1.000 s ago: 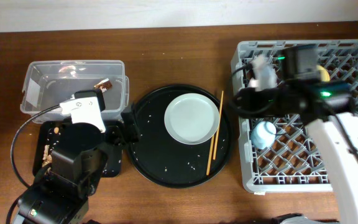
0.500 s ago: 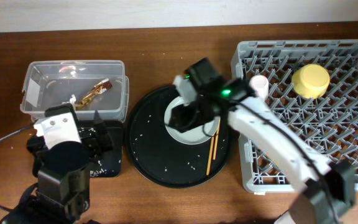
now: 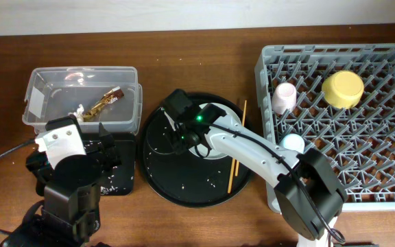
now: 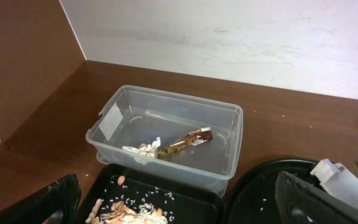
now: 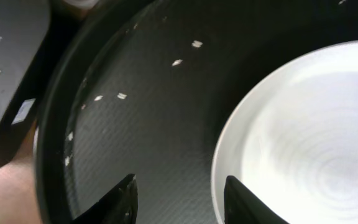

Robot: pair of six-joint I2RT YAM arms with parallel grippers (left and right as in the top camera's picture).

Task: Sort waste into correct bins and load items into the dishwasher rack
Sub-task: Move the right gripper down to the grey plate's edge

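The robot's right gripper will next go down, shifting toward the right in the wrist view, and close on the pale green plate's rim (image 5: 215,177), because the plate's rim is off-center between the gripper's fingers.
My right gripper (image 5: 179,200) is open low over the large round black tray (image 5: 142,124), its jaws either side of the left rim of the pale green plate (image 5: 303,143), gripping nothing. In the overhead view the right gripper (image 3: 182,137) and its arm cover most of the plate. Chopsticks (image 3: 237,147) lie at the tray's right. The grey rack (image 3: 376,171) holds the pink cup (image 3: 284,96), yellow bowl (image 3: 342,89) and blue cup (image 3: 293,143). My left gripper (image 4: 185,210) hangs wide open above the shallow black tray (image 4: 185,193) with food scraps (image 4: 126,211). The clear tub (image 4: 229,149) holds the wrapper (image 4: 185,142) and tissue (image 4: 143,150).
Pale rice grains (image 5: 122,96) dot the round tray. The tub (image 3: 132,110) stands at the back left, with the shallow tray (image 3: 118,180) just in front of it. The rack fills the table's right side. A white wall runs along the back edge.
My right arm left the rack, where the pink cup now stands free, and swung left to the plate's left rim. My left arm drew back from the tub to above the shallow tray.
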